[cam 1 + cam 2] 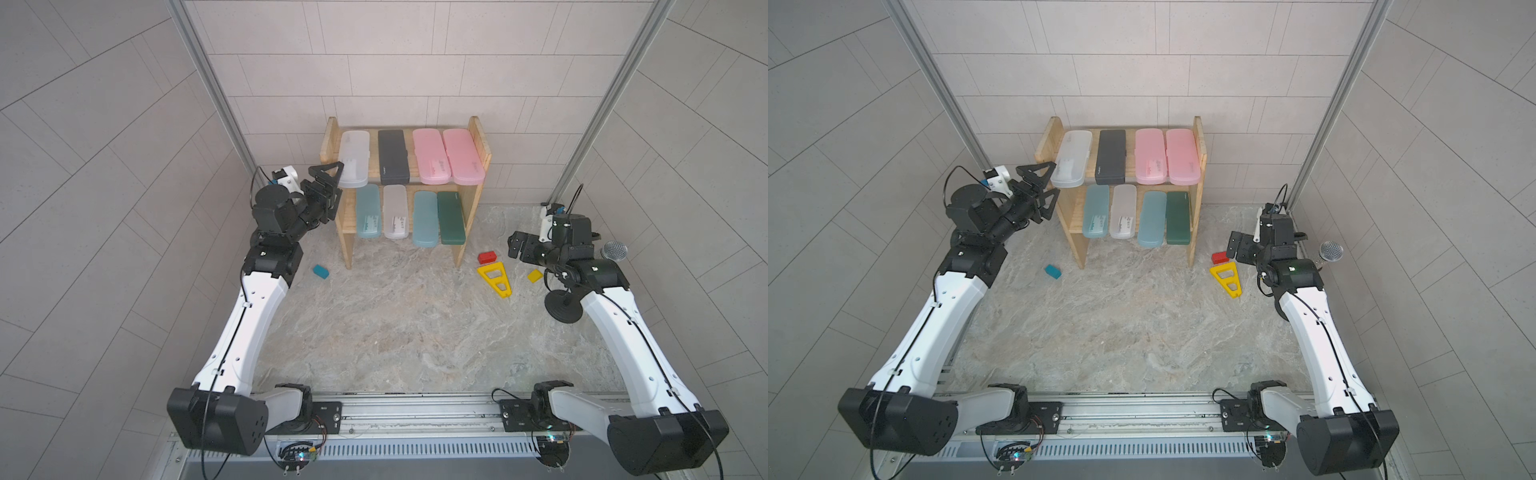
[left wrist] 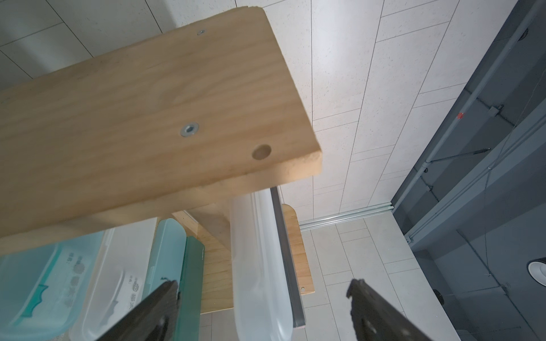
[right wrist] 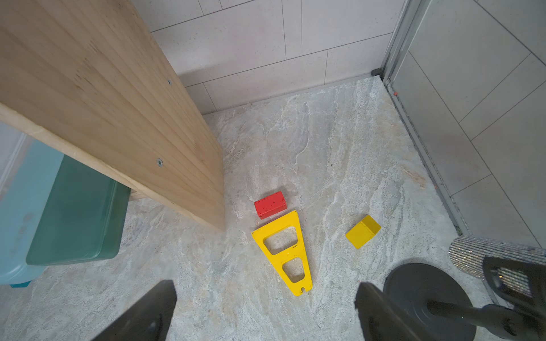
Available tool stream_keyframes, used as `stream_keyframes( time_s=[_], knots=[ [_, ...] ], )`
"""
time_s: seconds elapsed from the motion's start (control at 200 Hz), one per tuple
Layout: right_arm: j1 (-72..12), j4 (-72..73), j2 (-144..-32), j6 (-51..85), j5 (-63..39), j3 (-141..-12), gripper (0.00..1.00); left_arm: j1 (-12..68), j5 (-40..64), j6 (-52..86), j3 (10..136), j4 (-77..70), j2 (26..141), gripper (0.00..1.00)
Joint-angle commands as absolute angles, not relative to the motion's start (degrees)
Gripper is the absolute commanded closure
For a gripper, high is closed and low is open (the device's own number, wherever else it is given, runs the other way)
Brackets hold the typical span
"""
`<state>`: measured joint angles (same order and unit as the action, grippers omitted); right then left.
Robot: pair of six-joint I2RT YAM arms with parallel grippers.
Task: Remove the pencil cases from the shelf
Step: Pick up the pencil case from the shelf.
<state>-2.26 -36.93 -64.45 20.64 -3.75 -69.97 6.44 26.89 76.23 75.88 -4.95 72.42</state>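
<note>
I will next slide the fingers of my left gripper over and under the upper frosted case's near end and close them, because that end of the case sticks out past its level just ahead of the gripper.
The pine shelf stands at the back of the table and holds eight pencil cases. Its top tier carries a frosted white case, a black one and two pink ones. Below lie a teal case, a frosted white one, a second teal one and a dark green one. My left gripper is open at the shelf's left front corner. In the left wrist view the near end of the upper frosted case lies between its spread jaws, untouched. My right gripper hangs open over bare table right of the shelf.
A red block, a yellow triangular block and a small yellow block lie right of the shelf. A teal block lies left of it. A microphone on a round base stands by the right arm.
</note>
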Motion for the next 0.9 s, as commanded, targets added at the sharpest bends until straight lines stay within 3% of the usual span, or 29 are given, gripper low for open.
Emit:
stream_keyframes(
  time_s=[0.0, 0.32, 0.73, 0.896],
  knots=[
    [-2.4, -38.4, -65.2, 20.8, -4.0, -72.2, 0.01, 7.2, 26.6, 75.6, 78.5, -4.3, 73.7, 0.12],
    [-2.5, -39.2, -66.1, 20.1, -4.5, -74.0, 0.03, 7.8, 26.1, 75.2, 81.4, -3.1, 76.2, 0.35],
    [-2.5, -40.0, -65.1, 18.7, -4.4, -76.0, 0.08, 7.7, 26.6, 75.2, 83.0, -2.8, 76.5, 1.00],
    [-2.5, -38.9, -62.0, 19.5, -5.7, -76.8, 0.07, 7.7, 26.2, 71.5, 80.1, -4.3, 73.6, 1.00]
  ],
)
